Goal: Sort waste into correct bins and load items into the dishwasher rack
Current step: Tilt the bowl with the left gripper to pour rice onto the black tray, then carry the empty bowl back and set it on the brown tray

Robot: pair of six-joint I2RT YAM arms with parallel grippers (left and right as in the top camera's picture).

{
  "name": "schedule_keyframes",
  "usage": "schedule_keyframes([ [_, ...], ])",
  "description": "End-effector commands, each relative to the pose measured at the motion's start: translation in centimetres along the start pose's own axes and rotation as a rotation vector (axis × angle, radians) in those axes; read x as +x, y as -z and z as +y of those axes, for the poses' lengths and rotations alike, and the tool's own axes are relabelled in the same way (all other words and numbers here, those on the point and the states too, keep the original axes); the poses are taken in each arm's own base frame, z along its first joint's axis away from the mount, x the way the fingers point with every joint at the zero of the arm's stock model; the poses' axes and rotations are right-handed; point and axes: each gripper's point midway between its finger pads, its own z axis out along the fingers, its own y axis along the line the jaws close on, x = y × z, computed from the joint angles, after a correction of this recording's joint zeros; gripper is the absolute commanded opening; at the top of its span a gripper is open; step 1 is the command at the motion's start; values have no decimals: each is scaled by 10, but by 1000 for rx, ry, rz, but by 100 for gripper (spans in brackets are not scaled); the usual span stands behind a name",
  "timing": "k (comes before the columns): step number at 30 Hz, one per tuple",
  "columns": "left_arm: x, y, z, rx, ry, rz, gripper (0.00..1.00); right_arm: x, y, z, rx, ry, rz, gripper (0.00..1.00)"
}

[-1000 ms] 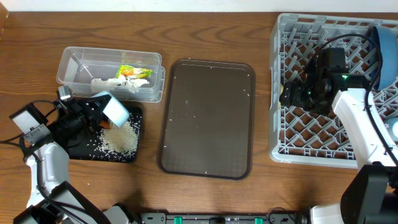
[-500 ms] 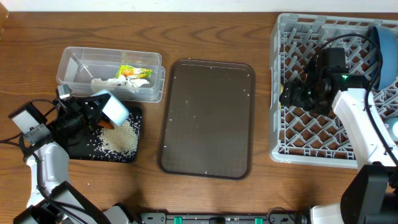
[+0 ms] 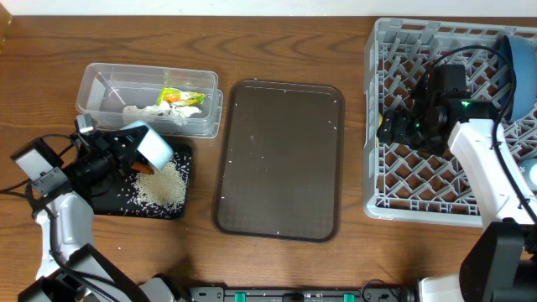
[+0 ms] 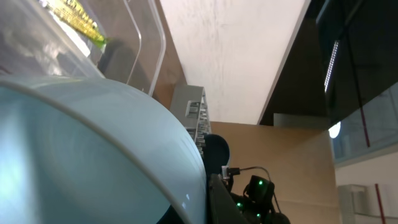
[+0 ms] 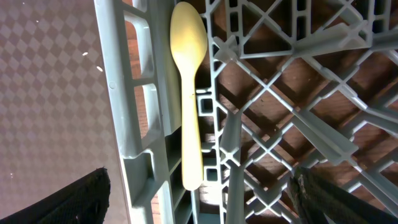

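Note:
My left gripper should next turn the bowl upright, then move across and down onto the serving tray's tub side [image 3: 250, 146] and release the bowl there. Rice is piled in the black tray [image 3: 113, 201].
My left gripper [image 3: 132, 149] is shut on the rim of the light blue bowl [image 3: 155, 146] and holds it tilted over the black tray [image 3: 113, 201]. The bowl fills the lower left of the left wrist view [image 4: 93, 155]. White rice [image 3: 164, 186] is piled in the tray, with the orange carrot [image 3: 144, 169] at the bowl's mouth. The clear tub [image 3: 101, 88] holds the green-and-orange wrapper [image 3: 180, 96] and white tissue [image 3: 155, 113]. My right gripper [image 3: 392, 127] is open over the grey rack's [image 3: 377, 201] left edge. The cream spoon [image 5: 189, 93] lies in a rack channel below it. The dark blue plate [image 3: 518, 75] stands in the rack.
The large brown serving tray [image 3: 281, 159] lies between the bins and the rack, with a few rice grains on it. Stray grains lie on the black tray around the pile. The right arm's cable crosses the rack.

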Motion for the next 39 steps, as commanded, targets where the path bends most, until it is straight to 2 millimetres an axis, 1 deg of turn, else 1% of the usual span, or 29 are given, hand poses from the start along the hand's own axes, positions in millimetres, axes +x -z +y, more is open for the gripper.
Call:
schedule_keyframes([
  [1, -1, 1, -3, 11, -34, 4, 6, 1, 0, 2, 1, 22, 0, 91],
  [4, -1, 1, -4, 15, -38, 7, 6, 1, 0, 2, 1, 22, -1, 91],
  [7, 4, -3, -7, 19, -67, 26, 6, 1, 0, 2, 1, 22, -1, 91],
  [10, 14, -12, -18, 24, -121, 57, 6, 1, 0, 2, 1, 22, -1, 91],
  [13, 27, -26, -29, -1, -193, 74, 6, 1, 0, 2, 1, 22, -1, 91],
  [18, 47, -52, -48, -73, -332, 55, 6, 1, 0, 2, 1, 22, -1, 91],
  [19, 53, -59, -53, -87, -366, 53, 6, 1, 0, 2, 1, 22, 0, 91],
  [23, 70, -86, -61, -139, -450, 47, 6, 2, 0, 2, 2, 25, 4, 91],
  [26, 86, -107, -60, -182, -518, 59, 6, 2, 0, 2, 2, 25, 4, 91],
  [28, 94, -119, -53, -240, -559, 51, 6, 2, 0, 2, 2, 25, 4, 92],
  [30, 100, -127, -44, -317, -616, 36, 6, 2, 0, 2, 2, 25, 4, 91],
  [33, 105, -131, -32, -435, -692, 6, 6, 2, 0, 2, 2, 25, 4, 92],
  [36, 104, -133, -29, -528, -775, -30, 6, 2, 0, 2, 2, 25, 4, 92],
  [39, 105, -138, -26, -580, -824, -32, 6, 2, 0, 2, 2, 25, 4, 92],
])
